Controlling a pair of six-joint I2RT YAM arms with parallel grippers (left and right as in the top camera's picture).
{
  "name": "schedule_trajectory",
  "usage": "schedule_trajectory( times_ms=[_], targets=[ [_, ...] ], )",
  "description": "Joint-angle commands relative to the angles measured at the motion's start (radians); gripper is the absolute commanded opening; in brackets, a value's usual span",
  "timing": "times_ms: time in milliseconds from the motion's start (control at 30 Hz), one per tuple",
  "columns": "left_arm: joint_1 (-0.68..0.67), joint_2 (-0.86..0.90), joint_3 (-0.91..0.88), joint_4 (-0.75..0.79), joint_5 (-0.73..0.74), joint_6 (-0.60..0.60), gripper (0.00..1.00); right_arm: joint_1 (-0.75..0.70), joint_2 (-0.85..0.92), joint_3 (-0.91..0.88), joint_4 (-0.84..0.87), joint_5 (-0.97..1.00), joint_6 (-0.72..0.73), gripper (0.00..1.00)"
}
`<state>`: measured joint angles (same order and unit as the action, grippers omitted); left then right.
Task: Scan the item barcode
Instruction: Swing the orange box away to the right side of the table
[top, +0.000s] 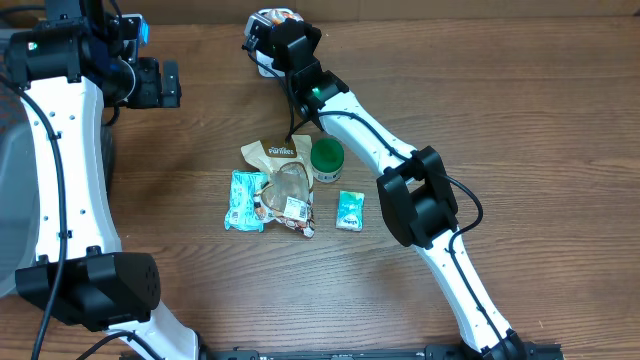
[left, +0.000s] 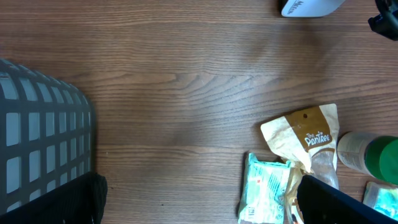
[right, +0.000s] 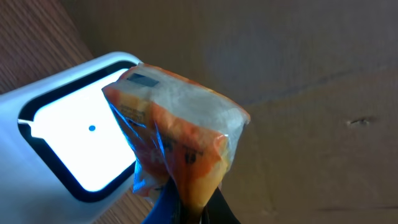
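Observation:
Bare wood lies below, to the right in the overhead view, so next I will swing my right gripper off the scanner (top: 260, 60), back and down to release the packet.
An orange snack packet (right: 180, 137) hangs pinched in my right gripper (right: 199, 208), which is shut on its lower edge. The packet is held right in front of the white scanner (right: 68, 180), partly covering its lit window. From overhead, the right gripper (top: 281, 31) is at the far edge of the table, with the packet (top: 277, 16) over the scanner (top: 260, 60). No barcode is readable on the packet. My left gripper (top: 165, 85) hovers open and empty at the back left; in the left wrist view its fingers (left: 65, 202) stand wide apart above bare wood.
A pile lies mid-table: a brown pouch (top: 275, 152), a teal packet (top: 243, 200), a clear packet (top: 290, 195), a green-lidded tub (top: 326, 158) and a small teal packet (top: 350, 210). A grey basket (left: 37, 137) stands at the left edge.

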<state>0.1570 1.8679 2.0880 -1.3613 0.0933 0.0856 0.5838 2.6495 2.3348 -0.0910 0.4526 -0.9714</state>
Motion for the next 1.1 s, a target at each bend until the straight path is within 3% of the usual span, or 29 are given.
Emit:
schedule_trajectory(
  times_ms=[0, 133, 333, 467, 800, 933, 1067],
  targets=[
    [0.0, 0.008, 0.009, 0.001, -0.004, 0.02, 1.0, 0.007, -0.012, 0.021, 0.008, -0.027, 0.089, 0.04],
    [0.0, 0.008, 0.009, 0.001, -0.004, 0.02, 0.99, 0.005, -0.038, 0.021, 0.007, -0.043, 0.216, 0.04],
    [0.0, 0.008, 0.009, 0.001, -0.004, 0.02, 1.0, -0.01, -0.184, 0.022, -0.113, -0.099, 0.575, 0.04],
    [0.0, 0.008, 0.009, 0.001, -0.004, 0.019, 0.99, -0.024, -0.344, 0.022, -0.318, -0.13, 0.784, 0.04],
    [0.0, 0.008, 0.009, 0.001, -0.004, 0.02, 0.99, -0.228, -0.687, 0.022, -1.0, -0.534, 1.168, 0.04],
    [0.0, 0.008, 0.009, 0.001, -0.004, 0.02, 0.99, -0.423, -0.704, 0.017, -1.249, -0.75, 1.211, 0.04],
    [0.0, 0.008, 0.009, 0.001, -0.004, 0.02, 1.0, -0.539, -0.702, -0.068, -1.342, -0.768, 1.207, 0.04]
  ],
)
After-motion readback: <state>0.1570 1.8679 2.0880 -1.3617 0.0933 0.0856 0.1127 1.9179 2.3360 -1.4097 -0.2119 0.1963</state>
